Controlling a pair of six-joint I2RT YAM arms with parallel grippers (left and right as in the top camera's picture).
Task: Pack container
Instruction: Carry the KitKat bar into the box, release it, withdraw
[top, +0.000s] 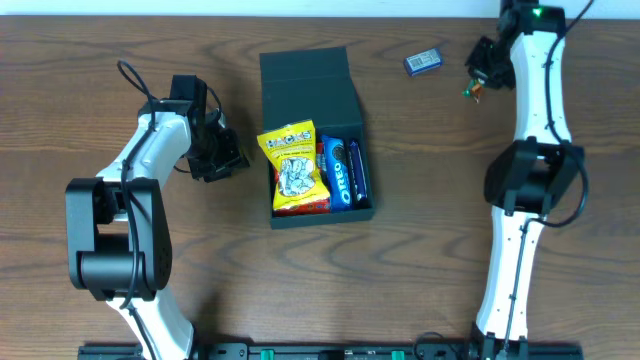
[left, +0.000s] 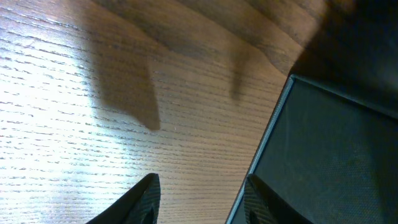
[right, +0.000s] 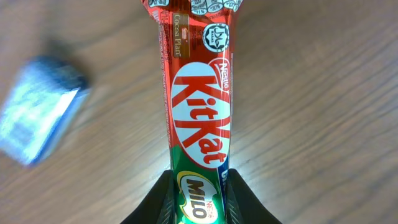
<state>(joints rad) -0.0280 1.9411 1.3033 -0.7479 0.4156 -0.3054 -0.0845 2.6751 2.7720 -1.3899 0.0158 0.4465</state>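
The robot's right gripper should next move back toward the container (top: 305, 82) and go down beside its Oreo pack (top: 345, 172) to let go of the KitKat bar, because the yellow packet covers the other half of the container.
The container (top: 305, 82), a dark teal box with its flap lid open, stands mid-table and holds a yellow snack packet (top: 294, 168) and a blue Oreo pack (top: 345, 172). My left gripper (top: 226, 158) hangs open just left of the box. In the left wrist view that gripper (left: 202, 200) is empty, with the container wall (left: 336, 143) by its right finger. My right gripper (top: 478, 76) is at the far right back. In the right wrist view it (right: 200, 200) is shut on a red and green KitKat bar (right: 199, 106), its fingers pressed on both sides.
A small blue packet (top: 423, 62) lies on the wooden table at the back, left of the right gripper. It shows blurred in the right wrist view as the blue packet (right: 37, 118). Both arm bases stand at the near edge.
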